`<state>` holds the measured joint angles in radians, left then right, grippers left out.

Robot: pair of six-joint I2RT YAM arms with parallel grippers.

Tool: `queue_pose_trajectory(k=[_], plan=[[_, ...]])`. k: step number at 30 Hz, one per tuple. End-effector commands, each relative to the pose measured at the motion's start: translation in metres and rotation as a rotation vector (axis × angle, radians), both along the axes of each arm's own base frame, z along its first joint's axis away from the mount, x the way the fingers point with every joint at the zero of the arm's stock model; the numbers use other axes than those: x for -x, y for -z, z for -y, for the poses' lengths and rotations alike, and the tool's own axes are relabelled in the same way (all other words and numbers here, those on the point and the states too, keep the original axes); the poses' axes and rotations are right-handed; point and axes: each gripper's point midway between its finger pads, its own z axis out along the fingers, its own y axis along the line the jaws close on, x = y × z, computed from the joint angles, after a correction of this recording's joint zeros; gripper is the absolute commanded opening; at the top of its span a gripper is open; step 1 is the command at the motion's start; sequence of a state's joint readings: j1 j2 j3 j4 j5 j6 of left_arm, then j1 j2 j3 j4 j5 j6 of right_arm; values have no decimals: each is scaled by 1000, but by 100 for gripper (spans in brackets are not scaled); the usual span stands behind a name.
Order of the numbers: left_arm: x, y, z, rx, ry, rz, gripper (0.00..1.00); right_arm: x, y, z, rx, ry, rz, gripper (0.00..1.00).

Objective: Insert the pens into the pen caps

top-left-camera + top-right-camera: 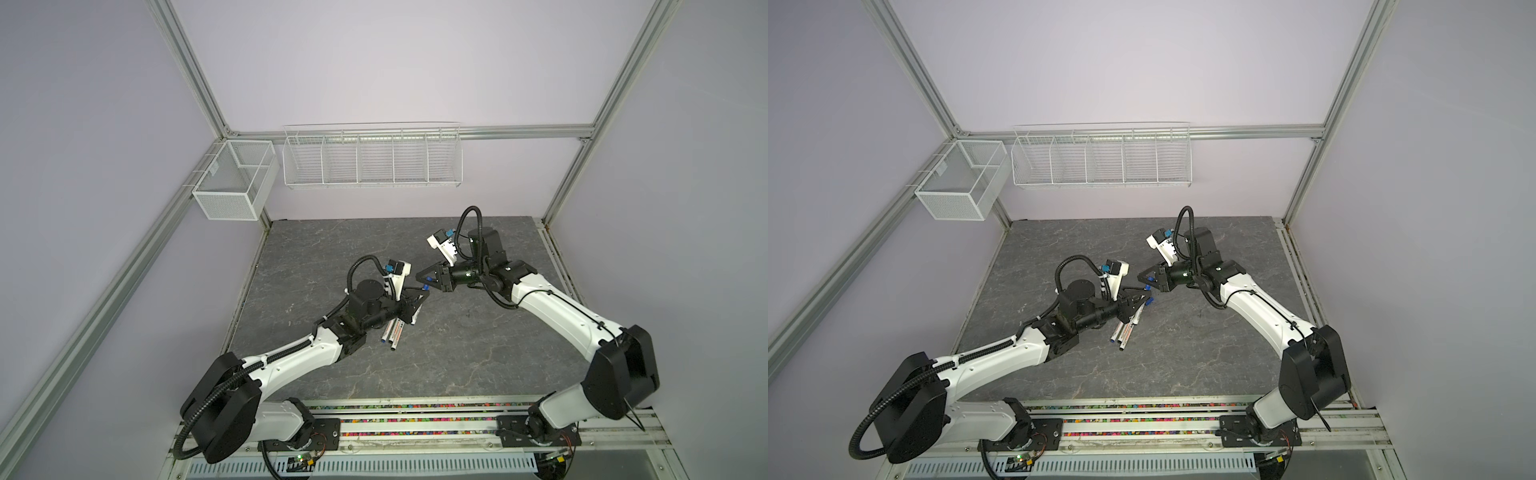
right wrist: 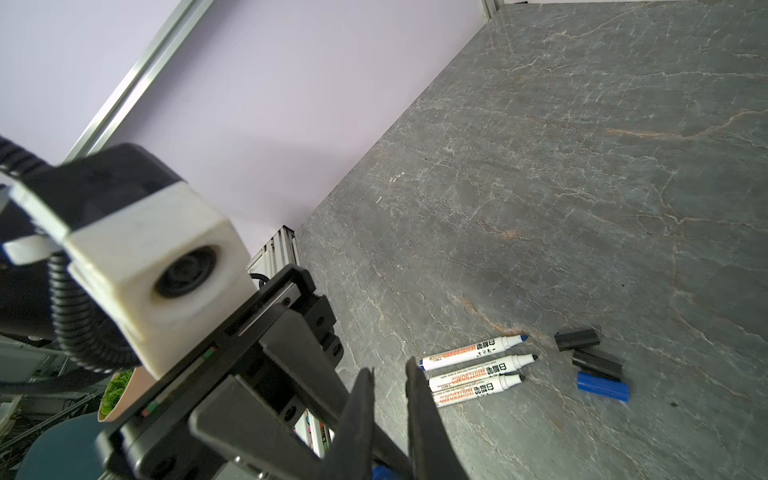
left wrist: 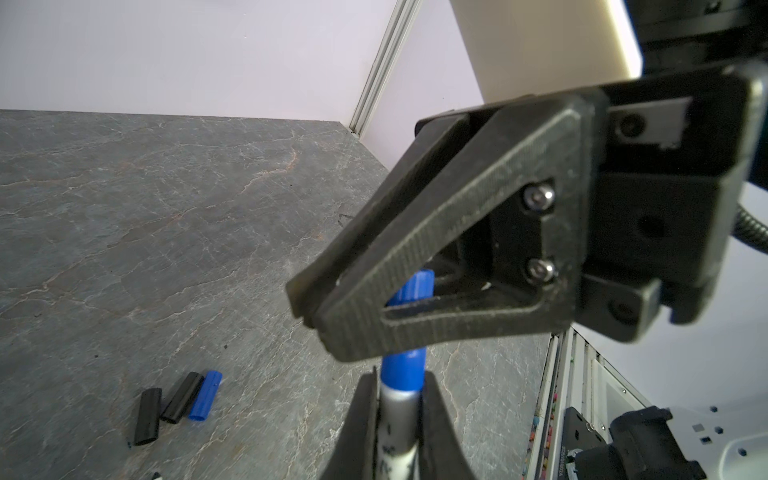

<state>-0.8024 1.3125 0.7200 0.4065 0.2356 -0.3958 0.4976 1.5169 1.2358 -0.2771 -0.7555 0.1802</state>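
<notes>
I will next carry the white pen [image 3: 395, 440] outward and down with my left gripper, tipping it downward to release it, as the clear tabletop is below and outward.
My left gripper [image 3: 401, 386] is shut on a white pen [image 3: 395, 440], whose tip end sits inside a blue pen cap [image 3: 403, 370]. My right gripper [image 2: 388, 374] is shut on that blue cap [image 2: 384, 471], which sits deep between its jaws. In both top views the two grippers meet above the table's middle, left gripper [image 1: 415, 298] against right gripper [image 1: 422, 282]. Three uncapped pens [image 2: 482, 370] lie side by side on the table, partly hidden under the left arm in a top view [image 1: 392, 332]. Beside them lie two black caps [image 2: 577, 338] [image 2: 596, 363] and one blue cap [image 2: 602, 386].
The grey marble-patterned table [image 1: 457, 353] ends at an aluminium frame. A white wire rack [image 1: 372, 160] hangs on the back wall and a mesh box [image 1: 235, 178] on the left wall. A rail [image 1: 415, 419] carrying both arm bases runs along the front edge.
</notes>
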Motion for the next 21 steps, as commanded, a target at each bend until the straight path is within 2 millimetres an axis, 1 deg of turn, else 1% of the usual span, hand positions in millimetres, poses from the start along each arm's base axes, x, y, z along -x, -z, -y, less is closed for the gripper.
queue_pose_trajectory(k=[1,3,4,5,7,9,11,13,17,19,21], plan=[[-72,-44,-69,162,-451,75,0,48,32,18,91,-60,-308,13],[-68,-27,-63,149,-428,36,0,36,23,16,80,-33,-282,32],[-67,-18,-61,151,-418,9,0,28,17,14,62,-20,-262,42],[-66,-11,-59,154,-411,-8,0,19,10,14,44,4,-245,51],[-67,4,-58,141,-415,-43,0,-1,-8,16,-4,70,-194,60],[-70,16,-58,115,-423,-69,0,-20,-29,25,-64,149,-138,67],[-80,28,-64,99,-445,-105,0,-31,-41,37,-86,222,-99,68],[-94,40,-75,71,-483,-157,0,-36,-39,47,-64,269,-94,68],[-122,76,-91,-102,-536,-237,0,-33,-17,61,20,320,-112,67],[-134,98,-98,-216,-549,-290,0,-32,-5,67,51,345,-131,67],[-143,127,-107,-322,-578,-385,0,-31,6,71,75,361,-151,66]])
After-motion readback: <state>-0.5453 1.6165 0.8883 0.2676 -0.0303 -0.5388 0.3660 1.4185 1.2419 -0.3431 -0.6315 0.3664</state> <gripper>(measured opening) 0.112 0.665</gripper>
